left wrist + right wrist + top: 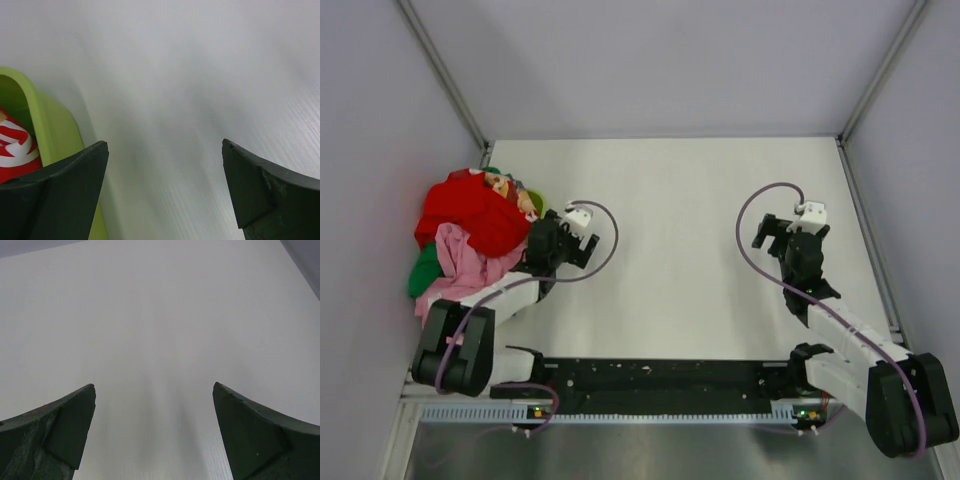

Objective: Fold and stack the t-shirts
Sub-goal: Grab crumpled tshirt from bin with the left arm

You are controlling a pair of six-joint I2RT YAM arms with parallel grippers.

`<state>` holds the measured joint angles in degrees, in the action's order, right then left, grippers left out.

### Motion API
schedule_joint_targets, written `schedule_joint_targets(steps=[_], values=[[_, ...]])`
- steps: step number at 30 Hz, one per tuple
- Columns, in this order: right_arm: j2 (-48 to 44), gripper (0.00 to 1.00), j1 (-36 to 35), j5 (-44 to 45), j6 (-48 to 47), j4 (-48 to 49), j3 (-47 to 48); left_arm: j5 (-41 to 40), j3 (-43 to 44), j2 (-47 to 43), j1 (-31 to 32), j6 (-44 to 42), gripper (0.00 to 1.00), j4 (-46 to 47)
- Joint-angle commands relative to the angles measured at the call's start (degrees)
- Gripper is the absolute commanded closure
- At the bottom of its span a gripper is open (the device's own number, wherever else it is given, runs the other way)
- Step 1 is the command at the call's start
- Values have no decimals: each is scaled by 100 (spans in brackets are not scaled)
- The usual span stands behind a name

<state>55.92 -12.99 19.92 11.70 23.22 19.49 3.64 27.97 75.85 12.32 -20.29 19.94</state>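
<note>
I need to move my left gripper outward over the basket's rim next, onto the red cloth by the patch (pixel 491 196), which lies on top and to my left gripper's left in the top view.
A heap of t-shirts lies at the table's left edge: a bright red tee (pixel 470 212) with a printed patch on top, a pink tee (pixel 468 260) below it, and a green one (pixel 424 272) showing at the left. My left gripper (pixel 563 243) is open and empty just right of the heap. In the left wrist view a bit of red-and-white cloth (pixel 15 147) shows inside the lime-green basket (pixel 55 130), beside my left finger (pixel 75 180). My right gripper (pixel 790 232) is open and empty over bare table. No blue tee shows.
The white table (pixel 690 250) is walled by grey panels at the back and both sides. The black arm-mount rail (pixel 650 385) runs along the near edge. The right wrist view shows only bare table (pixel 155 340).
</note>
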Motion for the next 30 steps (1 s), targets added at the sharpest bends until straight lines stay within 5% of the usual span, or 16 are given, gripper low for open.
schedule_joint_targets(steps=[1,4,8,12,17,24,27,30], values=[[-29,1,-10,91,-63,253,73,32,646,-755,-10,-203,1,-602],[-72,1,-10,-102,-19,-97,300,-108,1401,-1186,-19,-553,1,-1718],[-230,1,-10,-900,139,-940,985,-1250,2833,-960,-115,-905,1,-3448],[-284,2,-10,-2156,218,-1644,1785,-1025,4057,-336,-1184,-1021,1,-5068],[-284,3,-54,-2985,262,-2058,2243,-1155,4498,473,-2584,-1204,1,-5281],[-257,4,-168,-3117,183,-2243,2349,-1014,5217,1834,-2831,-1232,4,-5175],[-275,4,-195,-3135,139,-2305,2376,-909,5946,2511,-2884,-995,20,-5606],[-292,4,-230,-3144,104,-2498,2428,-961,6247,2672,-2901,-801,76,-5633]])
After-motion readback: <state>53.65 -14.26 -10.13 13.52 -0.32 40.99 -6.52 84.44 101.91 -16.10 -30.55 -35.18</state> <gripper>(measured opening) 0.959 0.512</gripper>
